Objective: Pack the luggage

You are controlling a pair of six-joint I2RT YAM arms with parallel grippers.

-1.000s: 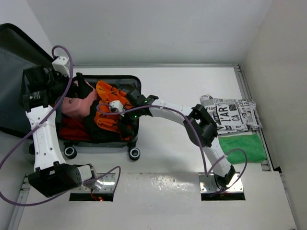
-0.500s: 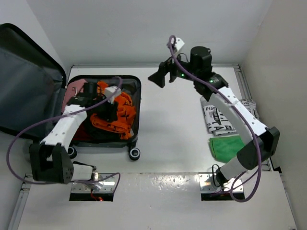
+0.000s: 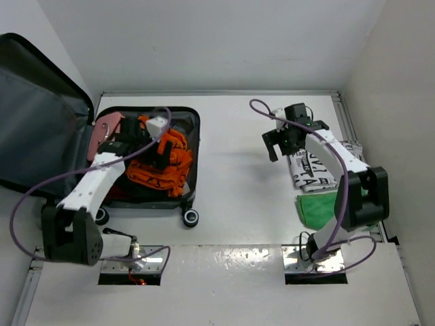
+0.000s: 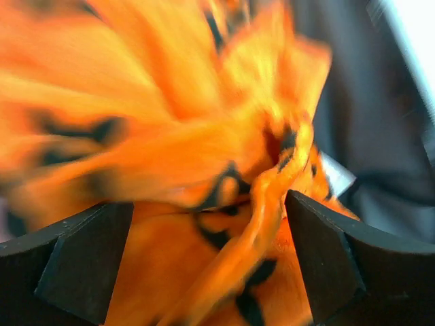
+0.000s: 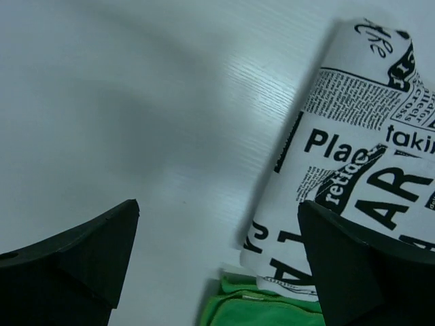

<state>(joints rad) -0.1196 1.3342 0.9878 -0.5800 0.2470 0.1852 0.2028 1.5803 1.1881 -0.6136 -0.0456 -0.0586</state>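
Observation:
The right gripper lowers and shifts toward the print cloth next, onto that edge of the cloth facing the luggage point(image 5: 285, 159). The cloth's edge lies off-center by one finger.
The luggage point(image 3: 194, 121) lies open at the left with its dark lid point(image 3: 41, 136) raised. Inside are an orange-and-black garment point(image 3: 170, 159), a pink item point(image 3: 103, 130) and something red. My left gripper point(image 3: 160, 153) hangs low over the orange garment point(image 4: 170, 136). Its jaws point(image 4: 207, 258) stand open, and a loose fold of the fabric lies between them, unpinched. My right gripper point(image 3: 274, 144) is open over the bare table, just left of a newspaper-print cloth point(image 3: 312, 170). In the right wrist view the gripper point(image 5: 217, 251) holds nothing, with the print cloth point(image 5: 360, 170) beside its right finger.
A green cloth point(image 3: 319, 207) lies in front of the print cloth, its corner point(image 5: 272, 305) visible in the right wrist view. The luggage's casters point(image 3: 190, 218) face the near edge. A raised rail point(image 3: 350, 129) borders the table on the right.
The right arm left the luggage, swung up at the back, then came down beside the print cloth. The left arm moved onto the orange garment and its jaws stayed open.

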